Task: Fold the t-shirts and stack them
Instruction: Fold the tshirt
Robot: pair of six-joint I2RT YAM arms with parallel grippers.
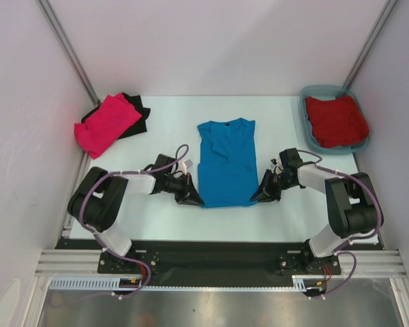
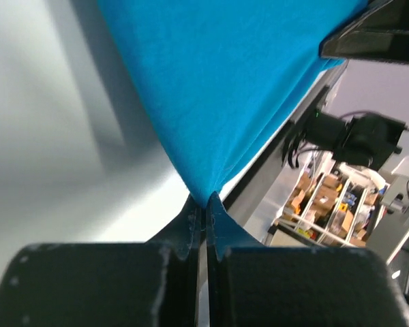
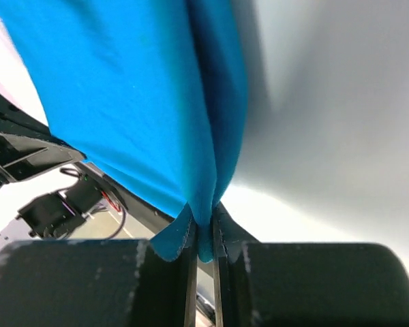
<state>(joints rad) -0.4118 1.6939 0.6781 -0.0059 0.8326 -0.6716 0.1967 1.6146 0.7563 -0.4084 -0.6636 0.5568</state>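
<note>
The shirt is folded up only once so far, so my right gripper will next sweep the near folded edge's corner outward and let go of it at the shirt's shoulder on the tub's side (image 1: pixel 247 129).
A bright blue t-shirt (image 1: pixel 225 162) lies flat in the middle of the table, sleeves folded in, collar at the far end. My left gripper (image 1: pixel 195 200) is shut on the left corner of its near folded edge; the left wrist view shows the blue cloth (image 2: pixel 211 102) pinched between the tips (image 2: pixel 206 208). My right gripper (image 1: pixel 258 196) is shut on the right corner of the near folded edge, where the blue cloth (image 3: pixel 136 102) runs down into the closed jaws (image 3: pixel 204 235). A hot pink t-shirt (image 1: pixel 108 124) lies on a black t-shirt (image 1: pixel 138 112) at the far left. A dark red t-shirt (image 1: pixel 336 120) fills the tub.
A teal plastic tub (image 1: pixel 311 143) stands at the far right corner. White walls with metal posts enclose the table on three sides. The black base rail (image 1: pixel 211 259) runs along the near edge.
</note>
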